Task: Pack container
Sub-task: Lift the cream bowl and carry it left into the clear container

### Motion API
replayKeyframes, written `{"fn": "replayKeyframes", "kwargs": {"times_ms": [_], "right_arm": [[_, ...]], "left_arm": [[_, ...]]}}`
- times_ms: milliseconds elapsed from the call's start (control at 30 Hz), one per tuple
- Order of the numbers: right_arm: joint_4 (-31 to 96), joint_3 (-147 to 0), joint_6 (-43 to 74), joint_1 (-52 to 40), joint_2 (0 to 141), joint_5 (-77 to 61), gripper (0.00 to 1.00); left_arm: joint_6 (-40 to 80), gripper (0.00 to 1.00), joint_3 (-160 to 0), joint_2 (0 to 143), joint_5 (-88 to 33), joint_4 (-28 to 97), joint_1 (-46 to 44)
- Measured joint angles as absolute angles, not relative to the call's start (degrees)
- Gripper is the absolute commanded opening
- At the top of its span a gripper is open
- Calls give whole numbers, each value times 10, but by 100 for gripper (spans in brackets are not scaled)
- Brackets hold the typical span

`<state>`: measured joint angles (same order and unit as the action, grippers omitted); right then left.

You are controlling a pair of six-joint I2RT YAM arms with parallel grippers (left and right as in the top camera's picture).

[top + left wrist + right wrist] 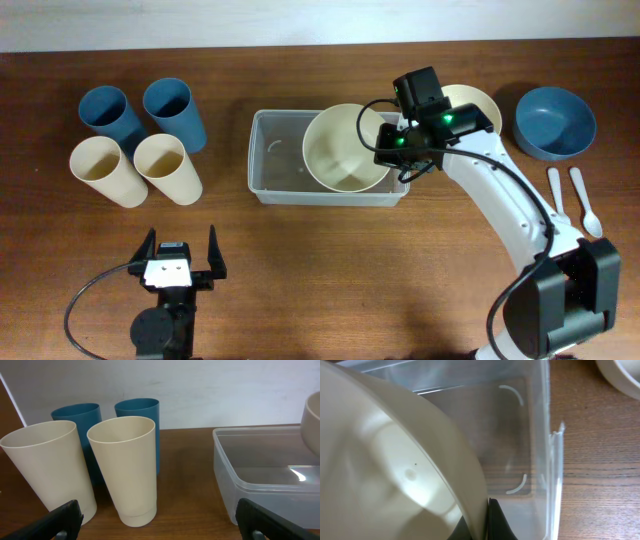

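The bowl should go into the container's end nearest the second cream bowl [496, 441], so my right gripper needs to lower it there first.
The clear plastic container [275, 165] sits at the table's middle; it also shows in the left wrist view [260, 475] and the right wrist view [540, 435]. My right gripper [392, 142] is shut on the rim of a cream bowl [343, 148], holding it tilted over the container's right half; the right wrist view shows the bowl [395, 475] pinched between the fingers [487, 520]. My left gripper [181, 262] is open and empty near the front edge, left of centre.
Two blue cups [112, 114] [176, 110] and two cream cups [103, 168] [167, 165] stand at the left. A second cream bowl [480, 100], a blue bowl [555, 122] and two white spoons [583, 200] lie at the right.
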<state>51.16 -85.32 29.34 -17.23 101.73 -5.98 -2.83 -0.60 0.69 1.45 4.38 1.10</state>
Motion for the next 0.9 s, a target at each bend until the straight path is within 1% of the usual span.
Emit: {"fn": "replayKeyframes", "kwargs": {"times_ms": [700,900], "right_arm": [[488,-854,298,-166,1087,-51,4],[488,-854,298,-154,1094,-50,7]], "left_arm": [[-28,100,-6,7,15,44,11],[-28,100,-6,7,15,44,11]]}}
